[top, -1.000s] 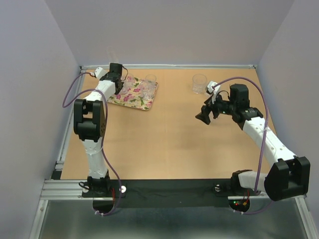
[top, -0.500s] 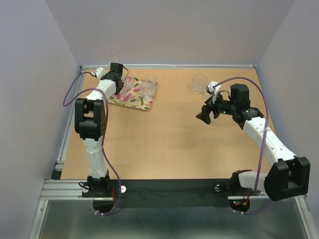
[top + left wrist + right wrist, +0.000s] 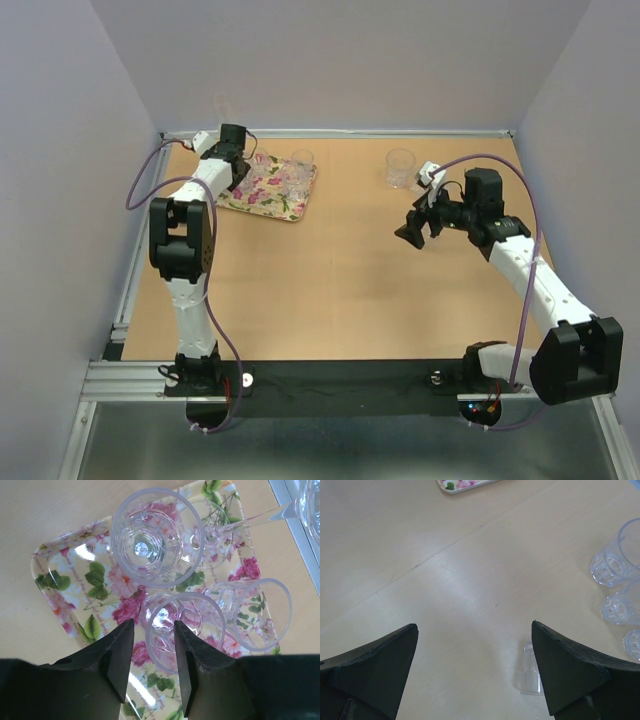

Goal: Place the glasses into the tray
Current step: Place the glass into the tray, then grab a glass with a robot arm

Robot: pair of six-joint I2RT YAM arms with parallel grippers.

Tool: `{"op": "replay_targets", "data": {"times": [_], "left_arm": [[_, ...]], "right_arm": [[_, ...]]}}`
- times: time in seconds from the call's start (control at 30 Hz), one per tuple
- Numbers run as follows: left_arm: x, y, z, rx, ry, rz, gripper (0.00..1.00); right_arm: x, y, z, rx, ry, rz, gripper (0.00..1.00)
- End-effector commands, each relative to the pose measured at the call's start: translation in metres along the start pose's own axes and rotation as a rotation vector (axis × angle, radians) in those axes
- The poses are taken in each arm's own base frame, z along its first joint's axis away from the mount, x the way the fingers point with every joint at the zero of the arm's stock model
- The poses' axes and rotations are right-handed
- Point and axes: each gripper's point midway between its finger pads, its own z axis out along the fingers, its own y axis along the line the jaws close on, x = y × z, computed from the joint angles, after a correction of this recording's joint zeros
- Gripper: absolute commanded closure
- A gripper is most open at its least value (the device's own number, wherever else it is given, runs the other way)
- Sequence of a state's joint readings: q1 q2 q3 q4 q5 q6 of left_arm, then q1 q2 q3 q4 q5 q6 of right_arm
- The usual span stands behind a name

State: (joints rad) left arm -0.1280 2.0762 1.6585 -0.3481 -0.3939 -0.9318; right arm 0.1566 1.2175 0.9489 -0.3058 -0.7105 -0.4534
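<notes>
My right gripper moves down and toward the right in the wrist view next, since the rim of the clear glass (image 3: 532, 693) lying on the tabletop is below it that way.
The flowered cream tray (image 3: 60, 580) lies under my left gripper (image 3: 152, 645); in the top view the tray (image 3: 285, 205) sits at the far left. Several clear glasses rest in it: a large upright one (image 3: 157, 537), a smaller one (image 3: 200, 630) whose near rim runs between my left fingers, and another standing upright (image 3: 260, 612). The left gripper (image 3: 240, 168) is open, jaws apart from the rim. My right gripper (image 3: 473, 626) is wide open and empty above bare table (image 3: 412, 233). Three glasses (image 3: 610, 567) stand to its right. A small clear piece (image 3: 530, 675) lies by its right finger.
A glass (image 3: 400, 167) stands on the table at the far middle right. Another glass (image 3: 302, 158) shows at the tray's far edge. A stemmed glass (image 3: 250, 517) leans across the tray's far corner. A metal rail (image 3: 300, 535) borders the table.
The left gripper stayed in place over the tray. The right gripper drifted a little to the right. No glass was moved.
</notes>
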Motion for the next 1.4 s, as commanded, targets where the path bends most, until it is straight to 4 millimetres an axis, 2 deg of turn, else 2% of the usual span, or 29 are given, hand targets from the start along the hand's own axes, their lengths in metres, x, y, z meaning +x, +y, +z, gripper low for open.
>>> {"op": "replay_targets", "data": {"times": [0.0,0.1,0.17,0.37,0.4,0.5,0.53,0.57,0.6,0.67,0.7,0.73,0.8,0.83,0.93,1.03,1.2,1.3,1.37], "left_arm": [[-0.051,-0.031,-0.049,0.131,-0.082,-0.013,0.51],[-0.054,-0.034,-0.060,0.169,-0.081,-0.001,0.50],[-0.057,-0.030,-0.069,0.186,-0.089,0.018,0.46],[-0.064,-0.022,-0.103,0.298,-0.099,0.103,0.45],[-0.062,-0.015,-0.110,0.320,-0.082,0.115,0.44],[-0.060,-0.007,-0.122,0.383,-0.075,0.197,0.36],[-0.059,0.004,-0.130,0.397,-0.081,0.214,0.35],[-0.061,0.007,-0.136,0.424,-0.106,0.256,0.30],[-0.057,0.017,-0.148,0.453,-0.113,0.279,0.27],[-0.062,0.023,-0.164,0.506,-0.169,0.312,0.21],[-0.050,0.036,-0.164,0.510,-0.161,0.362,0.17],[-0.061,0.037,-0.188,0.561,-0.224,0.366,0.14],[-0.063,0.040,-0.207,0.626,-0.275,0.392,0.11],[-0.063,0.048,-0.220,0.651,-0.313,0.412,0.11],[-0.057,0.061,-0.240,0.709,-0.348,0.448,0.11],[-0.046,0.075,-0.249,0.738,-0.361,0.491,0.10],[-0.032,0.097,-0.254,0.747,-0.390,0.534,0.10],[-0.038,0.099,-0.270,0.778,-0.437,0.529,0.10],[-0.040,0.099,-0.275,0.788,-0.453,0.524,0.10]], "right_arm": [[-0.006,-0.001,-0.005,0.018,-0.033,-0.040,0.01],[-0.005,-0.002,-0.005,0.017,-0.032,-0.039,0.01],[-0.005,-0.002,-0.004,0.019,-0.032,-0.039,0.01],[-0.003,-0.006,-0.005,0.030,-0.025,-0.037,0.01],[-0.002,-0.007,-0.005,0.034,-0.024,-0.036,0.01],[-0.002,-0.009,-0.006,0.046,-0.023,-0.035,0.01],[-0.001,-0.010,-0.007,0.053,-0.020,-0.032,0.01],[-0.001,-0.011,-0.008,0.061,-0.019,-0.032,0.01],[-0.001,-0.013,-0.009,0.070,-0.019,-0.033,0.01],[0.000,-0.018,-0.011,0.096,-0.012,-0.029,0.00],[0.001,-0.019,-0.011,0.100,-0.008,-0.029,0.00],[0.003,-0.021,-0.011,0.108,-0.002,-0.026,0.00],[0.008,-0.025,-0.011,0.123,0.012,-0.022,0.00],[0.012,-0.028,-0.011,0.132,0.023,-0.014,0.00],[0.017,-0.031,-0.011,0.149,0.040,-0.002,0.00],[0.019,-0.032,-0.011,0.154,0.044,0.009,0.00],[0.025,-0.033,-0.008,0.164,0.060,0.082,0.00],[0.034,-0.041,-0.008,0.205,0.100,0.158,0.00],[0.043,-0.047,-0.011,0.234,0.133,0.209,0.00]]}}
